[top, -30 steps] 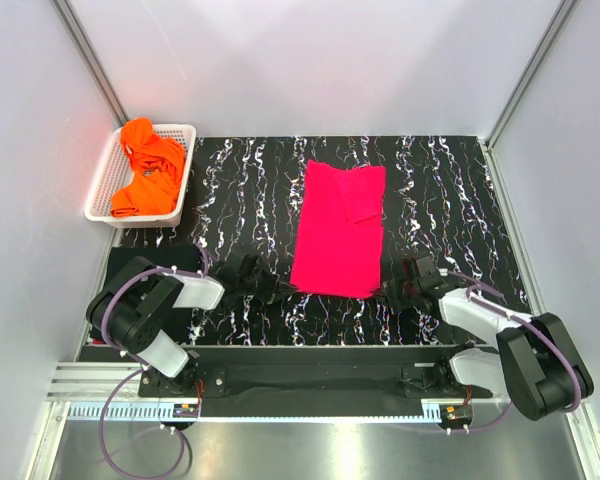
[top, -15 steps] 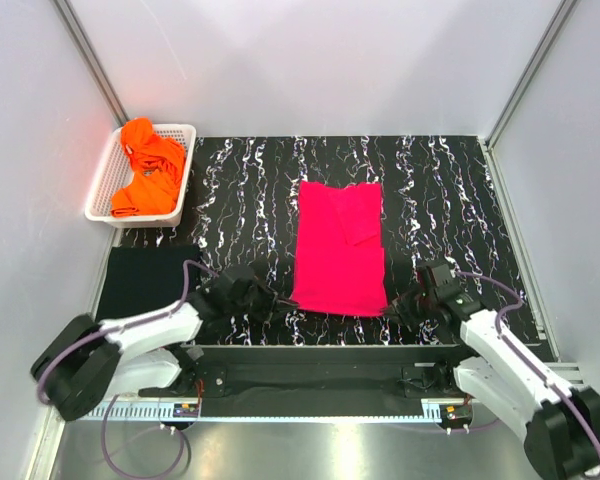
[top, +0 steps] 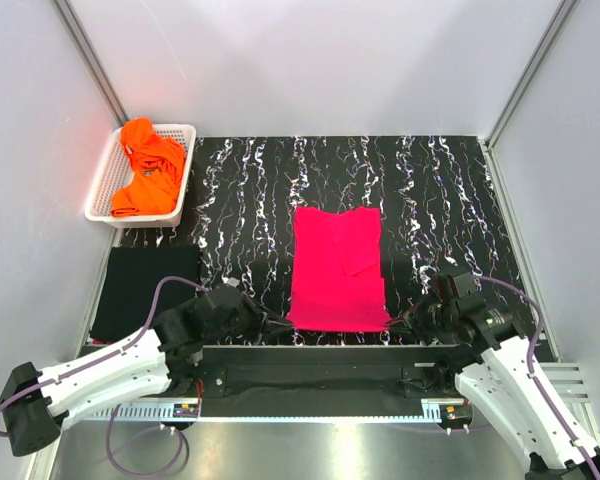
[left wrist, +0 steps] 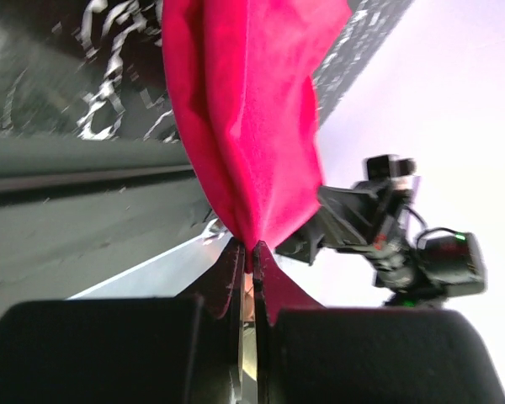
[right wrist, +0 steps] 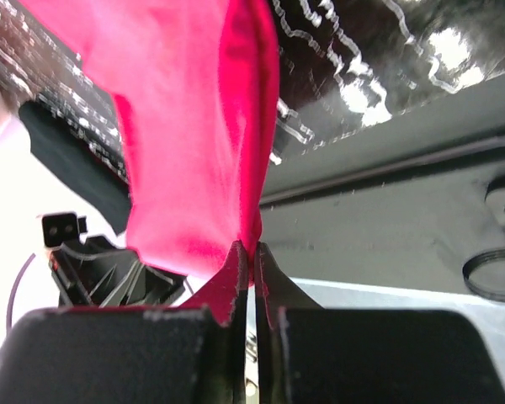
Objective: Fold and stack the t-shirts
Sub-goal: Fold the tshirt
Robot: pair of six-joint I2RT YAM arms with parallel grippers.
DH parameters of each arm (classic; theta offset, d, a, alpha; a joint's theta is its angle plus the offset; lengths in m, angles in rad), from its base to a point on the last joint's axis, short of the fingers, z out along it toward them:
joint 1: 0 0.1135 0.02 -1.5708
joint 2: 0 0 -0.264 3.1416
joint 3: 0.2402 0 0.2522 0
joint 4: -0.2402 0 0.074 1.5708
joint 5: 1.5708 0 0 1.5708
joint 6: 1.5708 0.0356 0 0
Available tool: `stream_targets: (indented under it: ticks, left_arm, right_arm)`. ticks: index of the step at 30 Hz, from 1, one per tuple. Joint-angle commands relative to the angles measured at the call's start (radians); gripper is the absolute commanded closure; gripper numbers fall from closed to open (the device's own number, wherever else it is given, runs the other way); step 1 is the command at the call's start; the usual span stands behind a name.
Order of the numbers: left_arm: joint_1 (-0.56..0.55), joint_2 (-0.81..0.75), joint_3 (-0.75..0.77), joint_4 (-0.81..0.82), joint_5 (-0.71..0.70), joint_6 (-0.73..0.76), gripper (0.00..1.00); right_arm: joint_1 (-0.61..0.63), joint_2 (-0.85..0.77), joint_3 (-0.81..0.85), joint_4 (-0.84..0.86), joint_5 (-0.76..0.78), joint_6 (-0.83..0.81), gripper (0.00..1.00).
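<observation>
My left gripper next needs to carry the pinched corner outward over the far corner nearest the basket, which lies outward of it, and let go, halving the long strip.
The hot pink t-shirt point(top: 338, 268) lies folded into a long strip on the mat, its near edge held up at the table's front. My left gripper point(top: 277, 322) is shut on its near left corner; the cloth point(left wrist: 244, 109) hangs from the pinch. My right gripper point(top: 405, 322) is shut on its near right corner, seen as pink cloth point(right wrist: 194, 143) in the right wrist view. A black t-shirt point(top: 143, 290) lies folded flat at the left. Orange t-shirts point(top: 148, 170) are heaped in the basket.
The white lattice basket point(top: 105, 180) stands at the back left. The black white-veined mat point(top: 440, 190) covers the table. A metal rail point(top: 310, 375) runs along the near edge, between the arm bases. Grey walls close in the sides.
Both grippers have pulled the pink t-shirt's near edge toward the front of the table; the whole shirt slid nearer. Both arms have raised their grippers.
</observation>
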Motion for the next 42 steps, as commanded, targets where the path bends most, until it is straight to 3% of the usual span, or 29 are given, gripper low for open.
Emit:
stream_targets:
  ticks: [1,11,17,23,28,42]
  left_arm:
    - [-0.022,-0.002,0.079,-0.082,-0.071,-0.020,1.00]
    - [0.023,0.192,0.431,-0.171,-0.165,0.216,1.00]
    - [0.181,0.372,0.536,-0.096,-0.052,0.306,1.00]
    - [0.315,0.571,0.686,-0.076,0.051,0.394,1.00]
    - [0.388,0.707,0.791,-0.065,0.110,0.437,1.00]
    - [0.501,1.004,1.007,-0.033,0.239,0.487,1.00]
  right_arm:
    - [0.005,0.014,0.088,-0.077,-0.022,-0.044,1.00]
    - [0.004,0.236,0.315,-0.042,-0.005,-0.119,1.00]
    - [-0.022,0.411,0.367,0.070,-0.059,-0.142,1.00]
    - [-0.159,0.572,0.448,0.101,-0.149,-0.242,1.00]
    - [-0.252,0.716,0.542,0.107,-0.203,-0.323,1.00]
    - [-0.354,1.056,0.786,0.162,-0.258,-0.406,1.00]
